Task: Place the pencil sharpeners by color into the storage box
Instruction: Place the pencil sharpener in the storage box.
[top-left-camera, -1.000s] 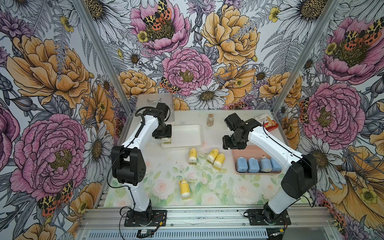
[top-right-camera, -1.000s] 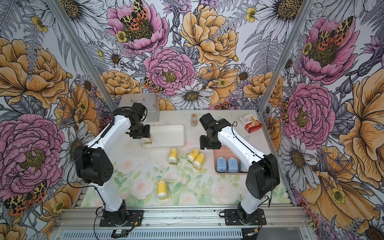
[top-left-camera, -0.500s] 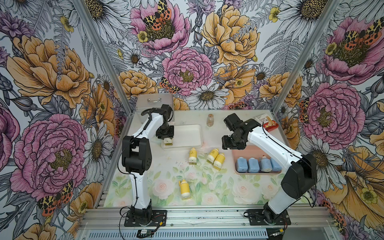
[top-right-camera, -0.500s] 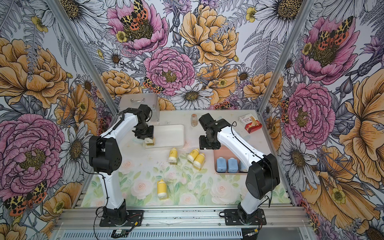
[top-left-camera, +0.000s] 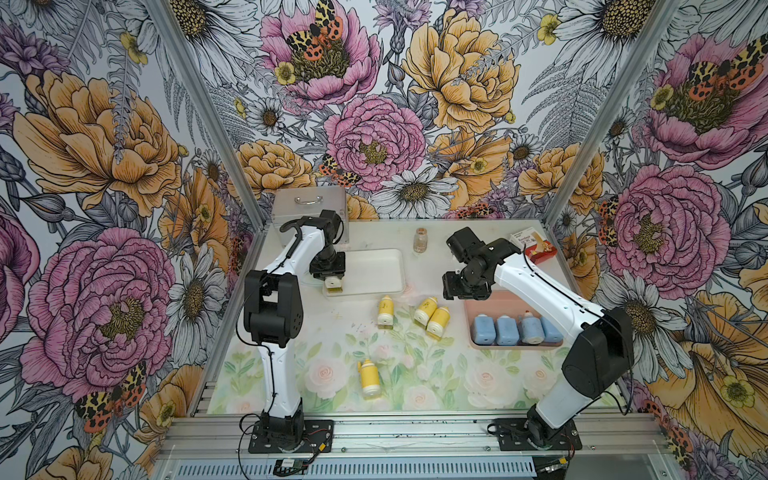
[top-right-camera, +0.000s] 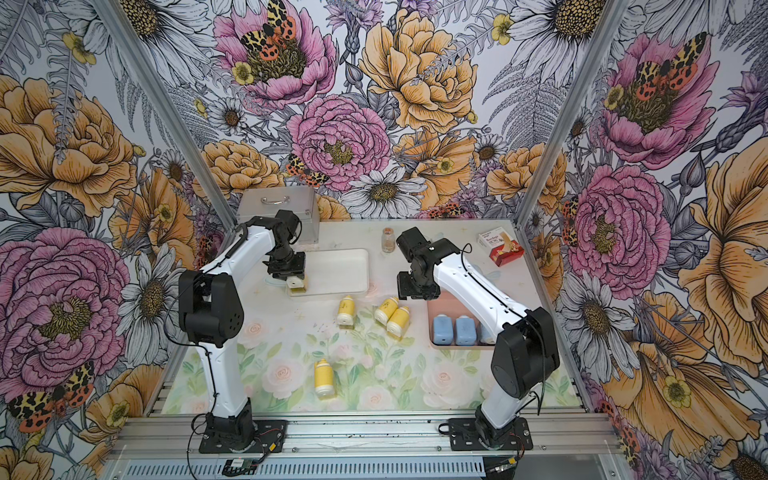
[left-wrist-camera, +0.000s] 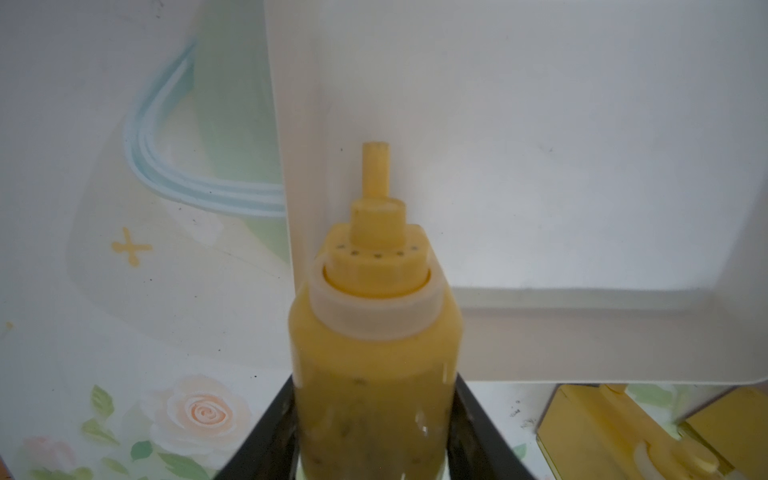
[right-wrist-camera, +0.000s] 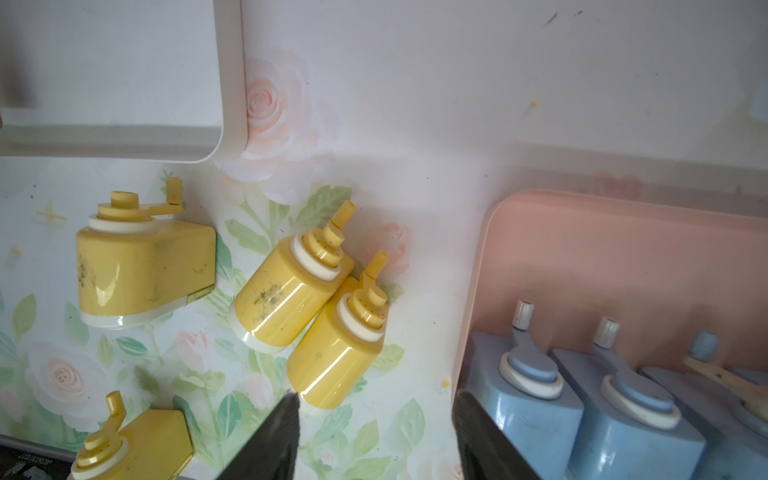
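I will lower my left gripper next and let go of the yellow sharpener in the white storage box's near corner, away from the pink box (top-left-camera: 515, 345), because the storage box is empty.
My left gripper (top-left-camera: 333, 283) is shut on a yellow pencil sharpener (left-wrist-camera: 374, 332), holding it over the front-left corner of the shallow white storage box (top-left-camera: 374, 266). Three more yellow sharpeners (top-left-camera: 385, 311) (top-left-camera: 424, 311) (top-left-camera: 439, 321) lie on the mat in front of that box. Another yellow sharpener (top-left-camera: 369, 378) lies nearer the front edge. Several light blue sharpeners (top-left-camera: 505, 330) stand in a row in the pink storage box (top-left-camera: 515, 345). My right gripper (right-wrist-camera: 376, 401) hangs open and empty over the mat at the pink box's back-left corner (top-left-camera: 459, 291).
A brownish glass vial (top-left-camera: 420, 240) stands at the back centre. A red and white carton (top-left-camera: 534, 246) lies at the back right. A silver metal case (top-left-camera: 309, 208) with a handle sits at the back left, behind my left arm.
My left arm has swung its elbow to the right and carried the yellow sharpener slightly right and forward, over the white box's corner. The right arm has not moved.
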